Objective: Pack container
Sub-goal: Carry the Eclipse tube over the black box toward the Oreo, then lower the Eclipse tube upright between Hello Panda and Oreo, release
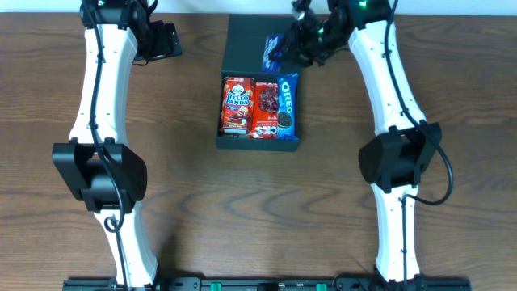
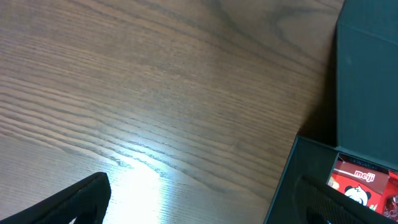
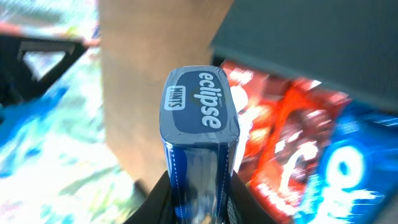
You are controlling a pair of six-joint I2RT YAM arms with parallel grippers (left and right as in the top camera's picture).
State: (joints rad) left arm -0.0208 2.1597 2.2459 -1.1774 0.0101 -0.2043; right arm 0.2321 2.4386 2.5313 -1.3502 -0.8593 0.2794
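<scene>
The mints pack (image 3: pixel 199 118) still hangs over the lid, so I next must bring my right gripper back and down over the red packet's far end (image 3: pixel 308 109) and release the pack.
The dark container (image 1: pixel 222 142) lies open at the table's middle, its flap lid (image 1: pixel 245 40) folded back towards the far side. Inside lie a red Hello Panda box (image 1: pixel 237 105), a red packet (image 1: pixel 265 109) and a blue Oreo packet (image 1: pixel 287 105). My right gripper (image 1: pixel 295 44) hovers over the lid, shut on a blue Eclipse mints pack (image 1: pixel 275 48). In the right wrist view the mints pack (image 3: pixel 199 118) stands between the fingers (image 3: pixel 155 202), above the packed snacks (image 3: pixel 286 143). My left gripper (image 1: pixel 166 39) is open over bare wood left of the container (image 2: pixel 292 180).
Wooden tabletop (image 1: pixel 186 202) surrounds the container on all sides. The left wrist view shows the lid (image 2: pixel 367 81) at the right edge and the Hello Panda box (image 2: pixel 364 186) beneath it. A blurred blue-green area (image 3: pixel 43 124) fills the left of the right wrist view.
</scene>
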